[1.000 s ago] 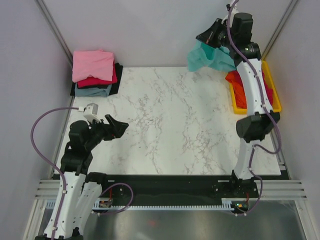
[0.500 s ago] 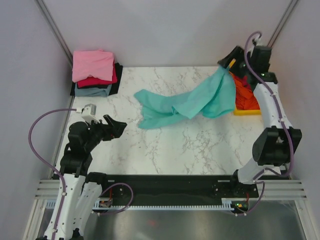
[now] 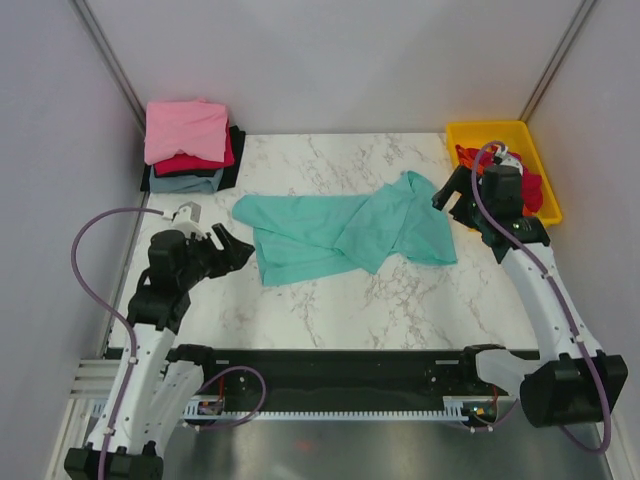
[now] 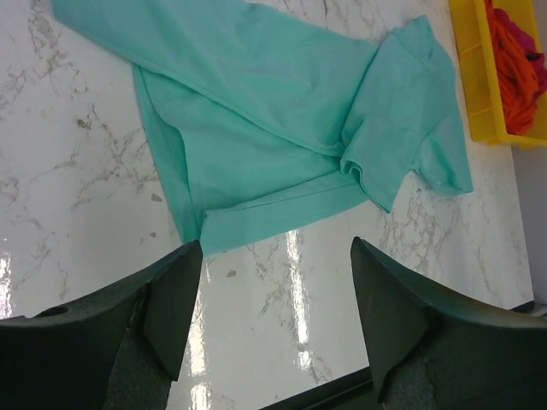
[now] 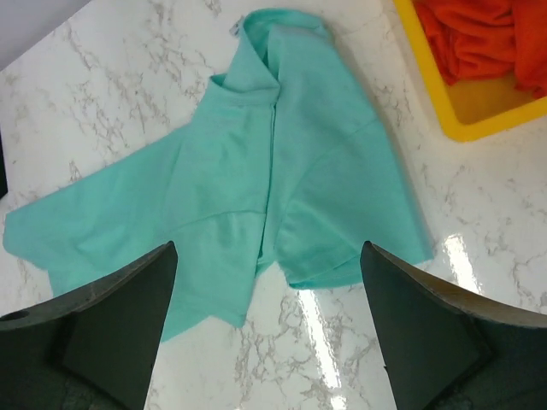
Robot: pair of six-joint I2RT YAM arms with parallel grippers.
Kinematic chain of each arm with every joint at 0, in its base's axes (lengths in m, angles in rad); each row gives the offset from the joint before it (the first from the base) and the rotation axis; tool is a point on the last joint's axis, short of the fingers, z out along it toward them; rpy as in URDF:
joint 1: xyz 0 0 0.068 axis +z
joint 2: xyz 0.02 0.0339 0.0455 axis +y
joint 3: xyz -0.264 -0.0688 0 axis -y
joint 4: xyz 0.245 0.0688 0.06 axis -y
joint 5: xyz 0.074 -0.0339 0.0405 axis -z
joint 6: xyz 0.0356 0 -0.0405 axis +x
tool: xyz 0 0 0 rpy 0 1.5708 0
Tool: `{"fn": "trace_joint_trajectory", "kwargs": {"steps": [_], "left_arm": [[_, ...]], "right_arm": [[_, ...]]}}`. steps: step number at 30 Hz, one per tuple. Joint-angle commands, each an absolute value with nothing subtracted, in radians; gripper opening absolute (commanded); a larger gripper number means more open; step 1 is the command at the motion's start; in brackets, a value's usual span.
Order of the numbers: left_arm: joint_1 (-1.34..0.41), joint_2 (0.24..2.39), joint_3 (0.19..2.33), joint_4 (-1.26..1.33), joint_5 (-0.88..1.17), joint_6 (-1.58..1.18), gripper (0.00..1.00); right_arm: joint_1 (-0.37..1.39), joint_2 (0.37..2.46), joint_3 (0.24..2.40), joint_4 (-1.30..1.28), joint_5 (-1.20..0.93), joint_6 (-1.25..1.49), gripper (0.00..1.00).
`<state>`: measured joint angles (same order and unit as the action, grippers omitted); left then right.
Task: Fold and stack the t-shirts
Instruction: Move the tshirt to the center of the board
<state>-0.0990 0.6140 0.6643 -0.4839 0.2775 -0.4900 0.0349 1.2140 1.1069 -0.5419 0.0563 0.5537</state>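
The right gripper moves down, back and to the left in the top view next, onto a hem corner [image 3: 373,268] [image 5: 238,320] of the teal-green t-shirt that juts onto the bare marble in front.
A teal-green t-shirt [image 3: 345,232] lies crumpled and spread on the marble table, also in the left wrist view [image 4: 282,128] and the right wrist view [image 5: 248,188]. Folded t-shirts form a stack [image 3: 188,145] at the back left, pink on top, crimson, grey-blue and black under it. Red and orange t-shirts [image 3: 525,180] lie in the yellow tray. My left gripper [image 3: 236,250] hovers open just left of the teal shirt, nothing between its fingers. My right gripper [image 3: 448,198] stands open above the shirt's right edge, holding nothing.
The yellow tray [image 3: 495,132] sits at the back right corner, its rim [image 5: 427,81] close to the teal shirt's right side. Grey walls enclose the table on three sides. Bare marble [image 3: 400,300] lies in front of the shirt.
The right gripper carried the teal shirt from above the tray out over the table, opened and dropped it; the shirt now lies spread on the marble. The right arm lowered toward the table.
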Motion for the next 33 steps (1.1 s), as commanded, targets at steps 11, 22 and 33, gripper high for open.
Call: {"fn": "trace_joint_trajectory", "kwargs": {"steps": [11,22,33], "left_arm": [[-0.130,0.828,0.604,-0.371,0.236,-0.600,0.70],[-0.143,0.884,0.607,-0.317,0.222,-0.601,0.69],[-0.141,0.710,0.621,-0.439,0.181,-0.561,0.72]], "right_arm": [[0.124,1.215,0.775,-0.399,-0.149,0.574,0.85],[0.461,1.487,0.776,-0.199,-0.086,0.680,0.77],[0.528,1.635,0.813,-0.167,-0.051,0.690,0.66]]}}
